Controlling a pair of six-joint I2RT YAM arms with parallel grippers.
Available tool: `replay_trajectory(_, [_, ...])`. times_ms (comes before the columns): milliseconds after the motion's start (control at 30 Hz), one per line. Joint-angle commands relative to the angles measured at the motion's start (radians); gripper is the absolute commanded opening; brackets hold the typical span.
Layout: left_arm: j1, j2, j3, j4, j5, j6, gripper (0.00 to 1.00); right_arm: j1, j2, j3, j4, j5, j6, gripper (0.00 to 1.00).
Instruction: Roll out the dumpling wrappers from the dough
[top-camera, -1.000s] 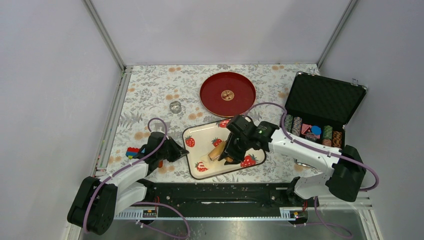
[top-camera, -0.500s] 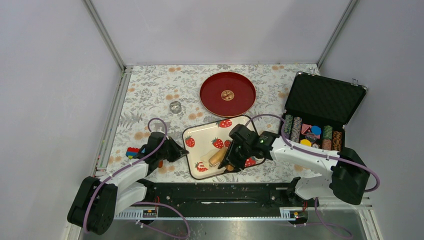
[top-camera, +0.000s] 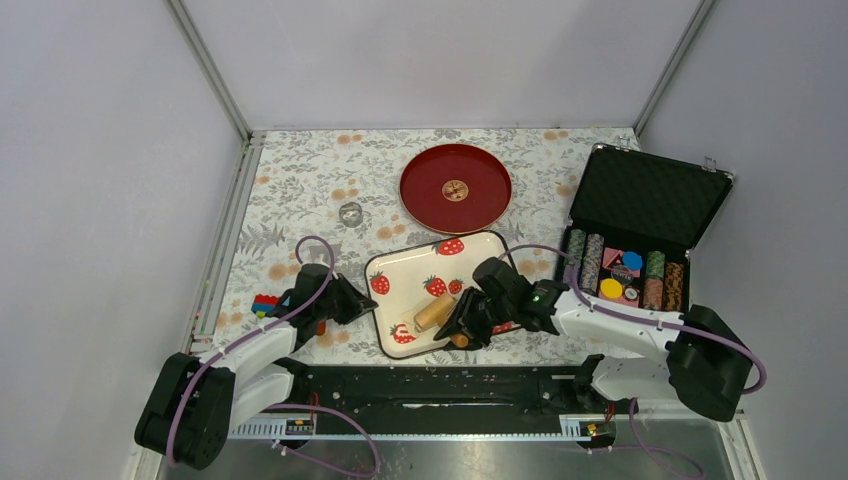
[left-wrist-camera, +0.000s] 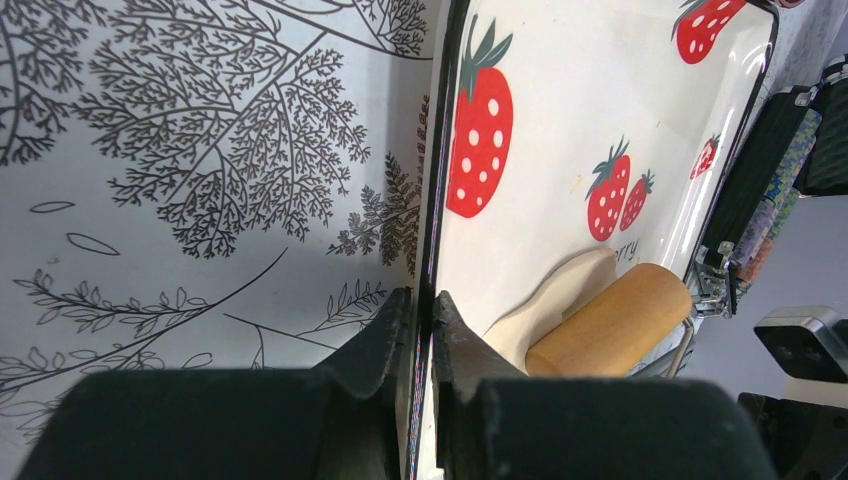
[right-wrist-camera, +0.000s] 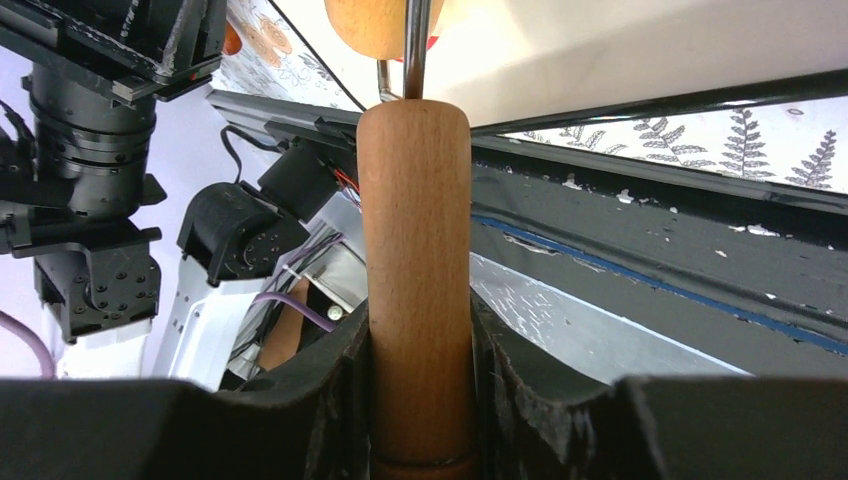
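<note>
Clear tabletop by the ring cutter lies outward of the robot's right gripper, so the robot should next lift the roller (top-camera: 434, 311) over the tray's far rim, lower it and let go of it.
The dough (left-wrist-camera: 548, 303) lies as a flattened cream patch on the strawberry tray (top-camera: 473, 258), partly under the tan wooden roller (top-camera: 434, 311). In the left wrist view the roller's drum (left-wrist-camera: 612, 322) rests on the dough's far edge. My right gripper (top-camera: 463, 328) is shut on the roller's wooden handle (right-wrist-camera: 417, 220) at the tray's near edge. My left gripper (left-wrist-camera: 422, 298) is shut on the tray's left rim (left-wrist-camera: 432, 200), one finger outside and one inside. No dumpling wrappers are in view.
A red plate (top-camera: 455, 188) sits behind the tray, and a small metal ring cutter (top-camera: 350, 212) lies at the back left. An open black case of poker chips (top-camera: 640, 235) stands at the right. Coloured toy bricks (top-camera: 265, 302) lie left of my left arm.
My right gripper has drawn the roller toward the tray's near edge, and its handle now hangs over that edge. The left gripper keeps its hold on the rim.
</note>
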Motion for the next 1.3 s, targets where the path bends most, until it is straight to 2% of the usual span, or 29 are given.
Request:
replay_trajectory(0, [0.007, -0.009, 0.006, 0.051, -0.009, -0.011, 0.00, -0.027, 0.032, -0.137, -0.091, 0.036, 0.103, 0.00])
replay_trajectory(300, [0.007, -0.010, 0.005, 0.049, -0.009, -0.012, 0.00, -0.074, -0.015, -0.223, -0.016, 0.019, 0.164, 0.00])
replay_trajectory(967, [0.007, -0.011, 0.007, 0.047, -0.011, -0.013, 0.00, -0.156, 0.148, -0.224, 0.160, -0.041, 0.162, 0.00])
replay_trajectory(1167, [0.007, -0.009, 0.007, 0.047, -0.008, -0.011, 0.00, -0.176, 0.225, -0.149, 0.188, -0.059, 0.114, 0.00])
replay_trajectory(1267, [0.007, -0.009, 0.008, 0.048, -0.009, -0.010, 0.00, -0.182, 0.236, -0.031, 0.105, -0.045, 0.038, 0.00])
